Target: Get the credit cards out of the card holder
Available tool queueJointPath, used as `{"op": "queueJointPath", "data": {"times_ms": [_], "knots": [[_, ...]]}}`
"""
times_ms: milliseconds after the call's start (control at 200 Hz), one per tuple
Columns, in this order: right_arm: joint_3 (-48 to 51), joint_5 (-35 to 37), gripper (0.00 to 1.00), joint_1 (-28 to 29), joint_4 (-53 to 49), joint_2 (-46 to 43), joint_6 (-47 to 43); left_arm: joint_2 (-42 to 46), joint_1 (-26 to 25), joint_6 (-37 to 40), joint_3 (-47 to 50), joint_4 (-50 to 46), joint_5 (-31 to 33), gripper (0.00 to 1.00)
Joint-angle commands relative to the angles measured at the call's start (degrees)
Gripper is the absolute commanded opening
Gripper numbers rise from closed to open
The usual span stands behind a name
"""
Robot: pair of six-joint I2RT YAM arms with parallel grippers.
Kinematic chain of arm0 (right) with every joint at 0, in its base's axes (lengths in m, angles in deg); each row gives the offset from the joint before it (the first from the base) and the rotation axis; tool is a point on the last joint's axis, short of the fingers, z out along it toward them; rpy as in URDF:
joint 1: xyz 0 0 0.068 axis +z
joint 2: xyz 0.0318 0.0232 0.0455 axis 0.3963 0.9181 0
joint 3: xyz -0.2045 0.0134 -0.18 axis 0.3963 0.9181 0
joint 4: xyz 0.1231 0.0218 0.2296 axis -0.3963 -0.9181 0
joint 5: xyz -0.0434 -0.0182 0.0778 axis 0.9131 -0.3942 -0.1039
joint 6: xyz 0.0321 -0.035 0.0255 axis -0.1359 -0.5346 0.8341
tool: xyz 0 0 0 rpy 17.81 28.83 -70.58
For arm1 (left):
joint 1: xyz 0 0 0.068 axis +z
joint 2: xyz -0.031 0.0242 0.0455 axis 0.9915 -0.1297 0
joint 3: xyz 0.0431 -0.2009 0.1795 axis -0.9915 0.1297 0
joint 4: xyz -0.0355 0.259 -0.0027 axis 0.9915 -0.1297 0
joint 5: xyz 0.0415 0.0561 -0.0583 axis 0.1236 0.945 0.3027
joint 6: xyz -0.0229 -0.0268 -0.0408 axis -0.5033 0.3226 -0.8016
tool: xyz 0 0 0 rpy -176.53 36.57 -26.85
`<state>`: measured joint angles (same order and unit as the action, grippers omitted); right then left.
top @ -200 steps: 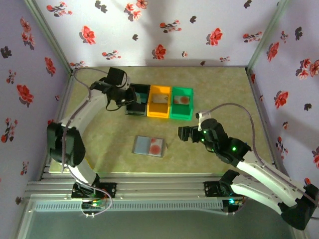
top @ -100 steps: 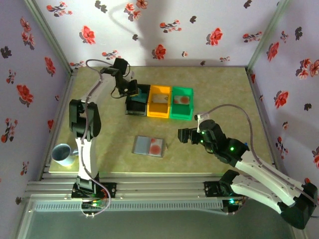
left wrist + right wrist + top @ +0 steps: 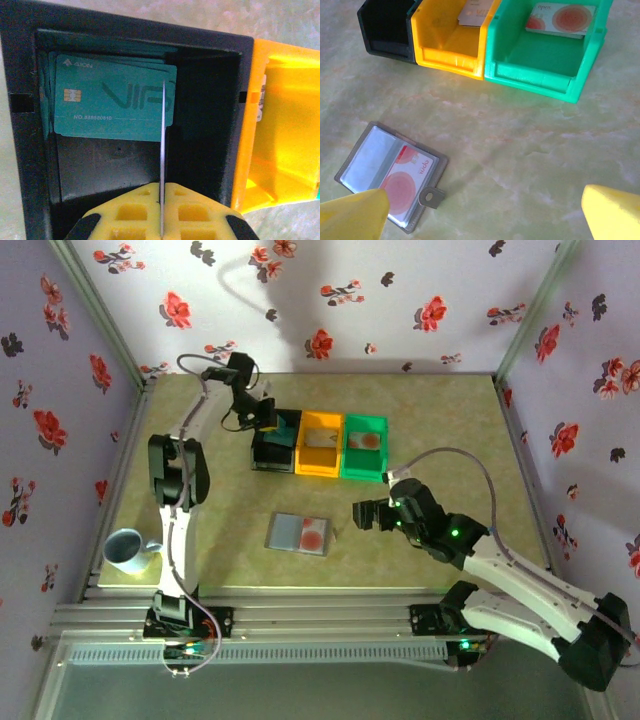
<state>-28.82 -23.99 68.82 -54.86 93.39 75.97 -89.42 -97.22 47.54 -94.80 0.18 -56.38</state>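
I should next lower the thin card into the black bin (image 3: 210, 100) with my left gripper, then release it over the teal VIP cards.
The grey card holder (image 3: 299, 534) lies open on the table, and the right wrist view shows its left panel (image 3: 367, 160) and small tab. A pale credit card with a red round mark (image 3: 402, 182) sits in its right panel. My right gripper (image 3: 362, 515) hovers just right of the holder, open, its yellow fingertips (image 3: 355, 215) wide apart with nothing between them. My left gripper (image 3: 162, 187) is shut on a thin card (image 3: 163, 140), seen edge-on, over the black bin (image 3: 210, 100). Teal VIP cards (image 3: 110, 100) lie inside that bin.
Black (image 3: 272, 445), orange (image 3: 319, 445) and green (image 3: 364, 448) bins stand in a row behind the holder. The orange bin holds a card (image 3: 477, 12) and the green bin a pale red-marked card (image 3: 560, 20). A blue mug (image 3: 127, 550) stands at the near left.
The left arm's elbow has swung upright, uncovering the blue mug, while its gripper stays over the black bin. The right gripper has edged slightly left.
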Motion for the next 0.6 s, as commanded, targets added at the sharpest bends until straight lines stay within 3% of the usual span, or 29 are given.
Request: {"op": "queueJointPath", "data": {"times_ms": [0, 595], "knots": [[-0.41, -0.28, 0.99, -0.29, 1.03, 0.08, -1.15, -2.06, 0.45, 1.78, -2.17, -2.47, -2.14, 0.00], [0.34, -1.05, 0.99, -0.22, 1.69, 0.74, -0.93, -4.86, 0.17, 0.46, -1.57, -0.21, -2.32, 0.00]]}}
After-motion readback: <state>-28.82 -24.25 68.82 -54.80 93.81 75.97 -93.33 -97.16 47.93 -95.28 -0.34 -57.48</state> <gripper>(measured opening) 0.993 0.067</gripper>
